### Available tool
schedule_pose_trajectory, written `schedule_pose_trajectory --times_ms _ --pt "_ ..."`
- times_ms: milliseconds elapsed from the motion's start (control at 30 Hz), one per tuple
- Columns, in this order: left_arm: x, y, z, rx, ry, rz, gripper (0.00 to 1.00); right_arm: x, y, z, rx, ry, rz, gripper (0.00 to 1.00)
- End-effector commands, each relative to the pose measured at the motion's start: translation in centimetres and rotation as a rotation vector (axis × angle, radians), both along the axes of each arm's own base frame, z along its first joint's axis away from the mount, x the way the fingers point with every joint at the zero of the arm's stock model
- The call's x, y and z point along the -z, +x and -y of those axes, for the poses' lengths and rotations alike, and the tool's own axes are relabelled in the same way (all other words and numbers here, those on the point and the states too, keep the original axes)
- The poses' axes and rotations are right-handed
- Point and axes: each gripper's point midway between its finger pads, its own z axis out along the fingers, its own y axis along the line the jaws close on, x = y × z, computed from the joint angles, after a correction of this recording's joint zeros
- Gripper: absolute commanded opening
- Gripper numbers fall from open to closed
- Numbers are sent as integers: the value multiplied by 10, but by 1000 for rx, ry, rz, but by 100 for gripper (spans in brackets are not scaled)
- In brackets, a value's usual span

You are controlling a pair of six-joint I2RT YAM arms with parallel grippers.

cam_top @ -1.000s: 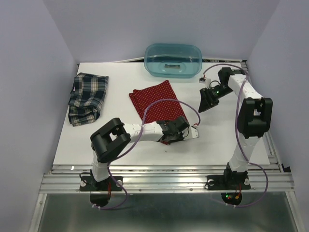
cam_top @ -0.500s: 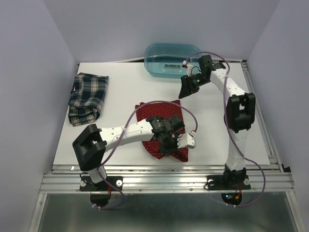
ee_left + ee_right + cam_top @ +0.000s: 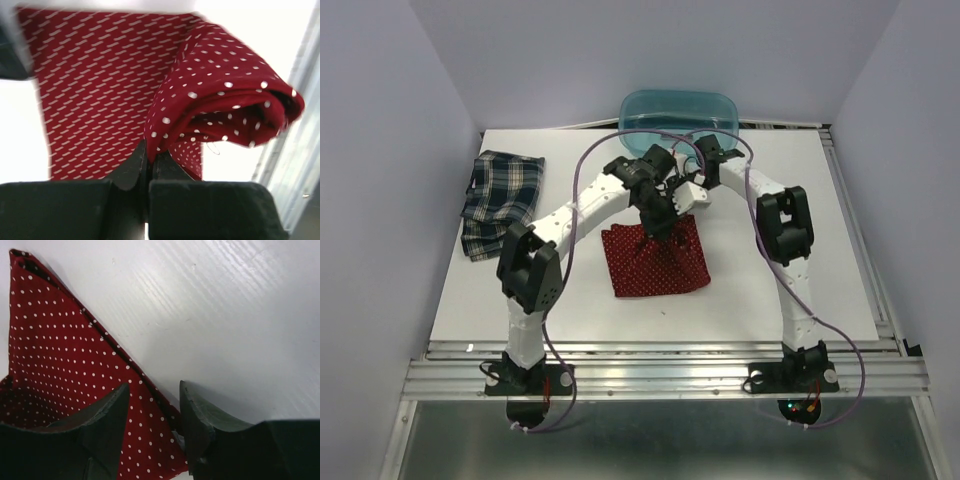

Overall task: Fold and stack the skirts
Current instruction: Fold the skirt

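I will move my left gripper down and away from my base, toward the skirt's far edge (image 3: 44,116), so that I can lay the bunched fold there.
The red skirt with white dots (image 3: 658,262) lies at the table's middle. My left gripper (image 3: 655,222) is over its far edge and shut on a bunched fold of it, held a little above the flat part. The left wrist view shows the jaws (image 3: 150,151) pinching that fold (image 3: 225,105). My right gripper (image 3: 685,205) is open at the skirt's far right corner, partly hidden by the left wrist. In the right wrist view its jaws (image 3: 152,392) straddle the skirt's edge (image 3: 65,370). The plaid skirt (image 3: 500,203) lies folded at the far left.
The teal plastic tub (image 3: 678,110) stands at the back edge, just behind both wrists. The two arms cross close together over the skirt's far side. Cables loop above the left arm. Metal rails run along the table's right and near edges.
My left gripper has carried the skirt's edge from the near side to the far side, folding it over. My right gripper has swung left from the right side to the skirt's far corner.
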Motion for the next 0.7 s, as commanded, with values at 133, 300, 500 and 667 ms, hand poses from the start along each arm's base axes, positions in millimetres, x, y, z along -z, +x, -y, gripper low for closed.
schedule_pose_trajectory --times_ms 133,300,500,667 --pt "28 92 -30 -51 72 74 0 -1 11 5 22 -39 74 52" --pt "60 118 -35 -74 90 74 13 -24 35 18 119 -123 164 74" --pt "51 165 -45 -207 64 160 48 -57 62 67 279 -218 253 82" --pt "-18 207 -83 -424 -26 254 90 -100 55 96 361 -189 266 82"
